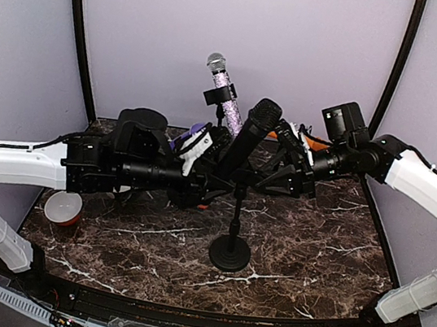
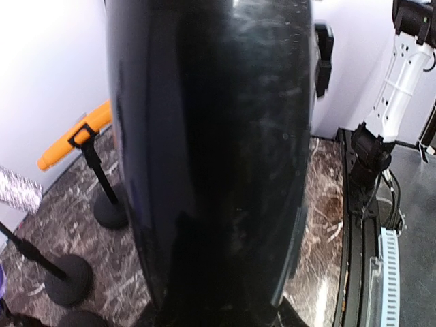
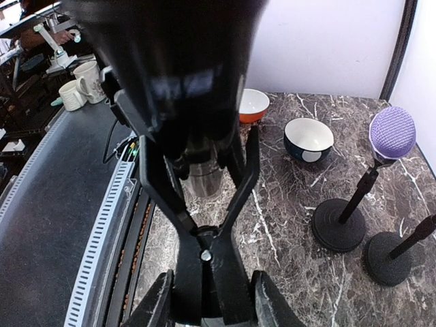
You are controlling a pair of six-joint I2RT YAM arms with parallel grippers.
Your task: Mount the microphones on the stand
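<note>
My left gripper brings the black microphone (image 1: 249,135) and its stand outward onto bare marble near the orange microphone next and releases, as other microphones stand there.
A black microphone (image 1: 249,135) leans up to the right over the middle stand (image 1: 233,230), and my left gripper (image 1: 213,176) is shut on its lower body. Its glossy barrel (image 2: 211,150) fills the left wrist view. My right gripper (image 3: 211,289) is shut on the handles of the stand's black spring clip (image 3: 204,225), whose arms reach round the microphone's body (image 3: 170,61). The glittery lilac microphone (image 1: 223,90), the orange one (image 2: 71,139) and the purple one (image 3: 392,133) each sit on a stand at the back.
A red-and-white bowl (image 1: 64,208) lies under the left arm. A white-and-orange bowl (image 3: 253,104) and a dark bowl (image 3: 308,138) stand on the marble table (image 1: 311,260). Round stand bases (image 3: 339,223) crowd the back. Two mugs (image 3: 78,85) sit off the table.
</note>
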